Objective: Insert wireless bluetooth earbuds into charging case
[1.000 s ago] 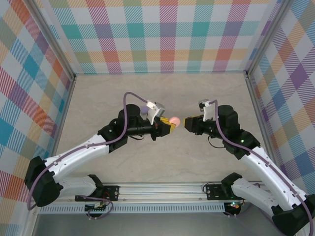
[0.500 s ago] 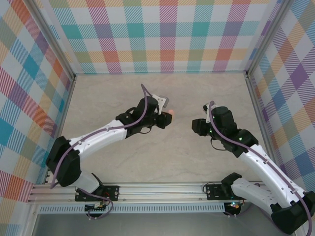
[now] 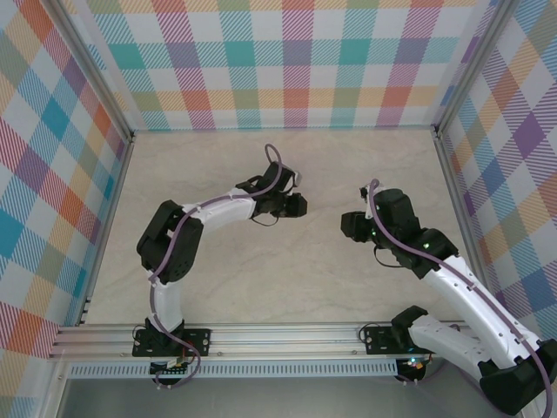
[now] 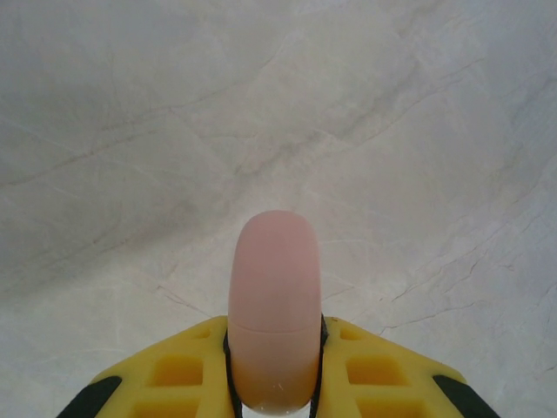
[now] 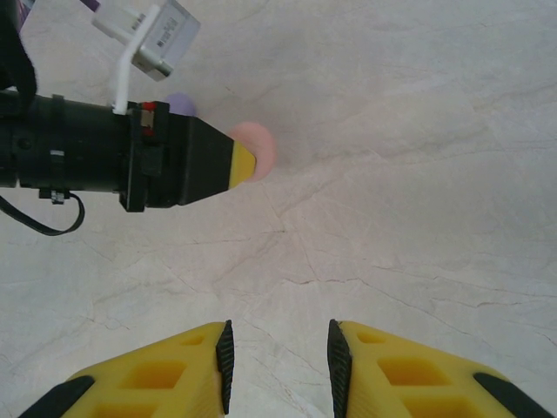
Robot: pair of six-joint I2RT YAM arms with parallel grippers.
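Note:
The robot is holding the pink charging case (image 4: 274, 292) low over clear marble, so it will bring its left gripper down to the bare tabletop beneath the case and release the case there.
My left gripper (image 4: 274, 353) is shut on a closed, pale pink charging case (image 4: 274, 292), which sticks out past the yellow fingers over the marble table top. In the right wrist view the same pink case (image 5: 259, 148) shows at the tip of the left gripper (image 5: 237, 162), low over the table. In the top view the left gripper (image 3: 296, 205) reaches out at mid-table and the right gripper (image 3: 346, 224) faces it a short way to the right. My right gripper (image 5: 278, 353) is open with nothing between its pads. The earbuds are out of view.
A small pale purple rounded thing (image 5: 181, 103) lies on the table just behind the left gripper. The marble table top (image 3: 261, 270) is walled in by plaid panels on three sides. The left wrist's camera block (image 5: 148, 30) sticks up above that arm.
The left arm has stretched farther out and turned its gripper down toward the table, still holding the pink case. The right gripper drew back a little to the right and then stayed put.

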